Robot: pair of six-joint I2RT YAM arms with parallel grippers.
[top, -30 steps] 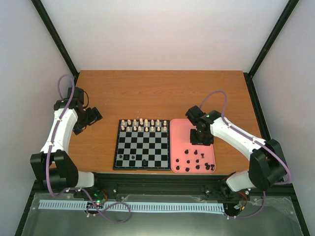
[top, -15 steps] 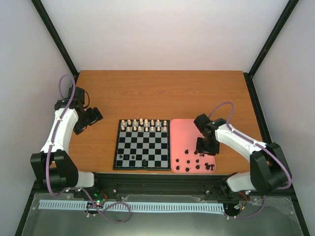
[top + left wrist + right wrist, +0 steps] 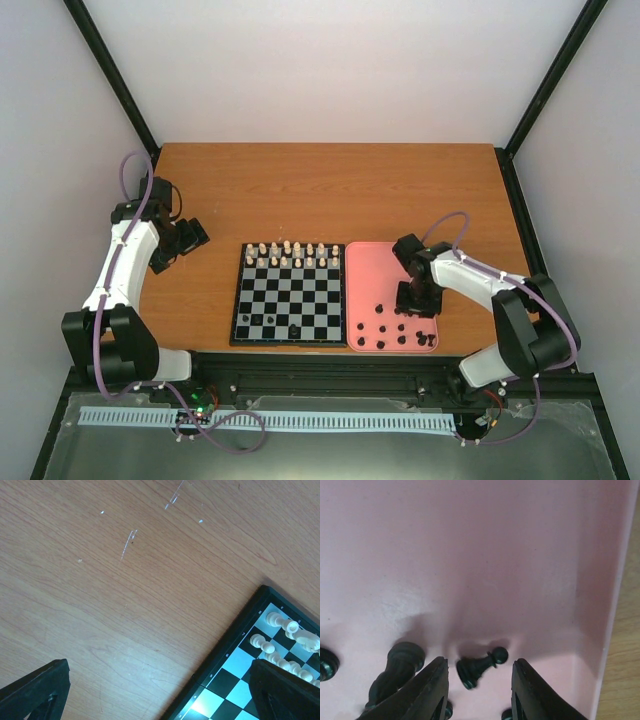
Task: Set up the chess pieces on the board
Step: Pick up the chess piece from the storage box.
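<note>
I need to move my right gripper left in the top view next, so that it straddles a black piece (image 3: 379,308) (image 3: 327,664). That piece stands beyond the bigger piece, clear of others.
The board (image 3: 290,296) lies at the table's front centre, with cream-white pieces (image 3: 287,255) in its two far rows and three black pieces (image 3: 293,329) on its two near rows. Several black chess pieces (image 3: 400,327) lie loose in the pink tray (image 3: 372,268) to its right. My right gripper (image 3: 417,303) hangs low over the tray, open. In the right wrist view its fingers (image 3: 432,690) straddle a black pawn (image 3: 479,667) lying on its side, not touching it. My left gripper (image 3: 188,237) is open and empty over bare wood left of the board (image 3: 235,680).
The tray's raised rim (image 3: 615,610) runs close to the right of the pawn. A bigger black piece (image 3: 395,672) lies just left of the right gripper's left finger. Black frame posts stand at the table's corners.
My right gripper has moved toward the near end of the tray and come down over the loose black pieces. The left arm has not moved.
</note>
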